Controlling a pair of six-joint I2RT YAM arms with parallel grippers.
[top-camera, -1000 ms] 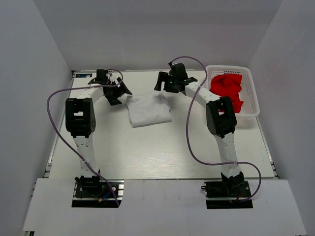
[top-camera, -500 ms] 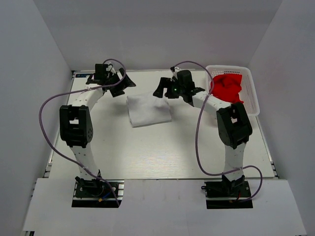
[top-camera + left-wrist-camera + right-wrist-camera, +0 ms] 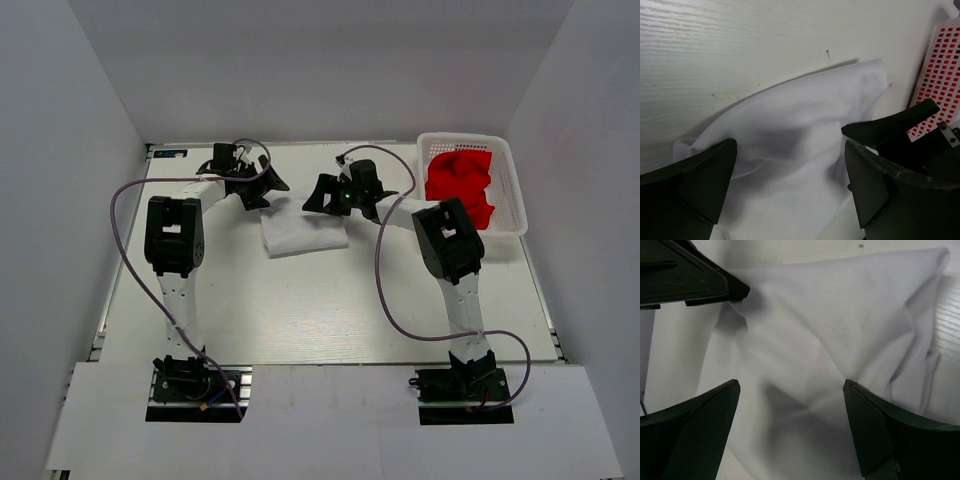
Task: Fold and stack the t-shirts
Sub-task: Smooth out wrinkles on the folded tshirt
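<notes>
My left gripper draws back next and straddles the white t-shirt's side edge away from the basket, since bare tabletop borders it.
The white t-shirt (image 3: 305,234) lies folded in a rough rectangle at the table's far middle. My left gripper (image 3: 264,190) is open over its far left corner. My right gripper (image 3: 322,196) is open over its far right edge. In the left wrist view the white cloth (image 3: 800,135) lies between my open fingers (image 3: 705,175), with the gripper (image 3: 790,182) just above it. In the right wrist view the creased cloth (image 3: 840,325) fills the frame under the open gripper (image 3: 790,427). The red t-shirt (image 3: 460,185) lies crumpled in the basket.
The white lattice basket (image 3: 518,212) stands at the far right of the table and also shows in the left wrist view (image 3: 942,65). The two grippers are close together; the left one's finger (image 3: 685,275) shows in the right wrist view. White walls enclose the table.
Both grippers have moved toward each other and down onto the far edge of the white t-shirt. The shirt looks slightly bunched at that edge.
</notes>
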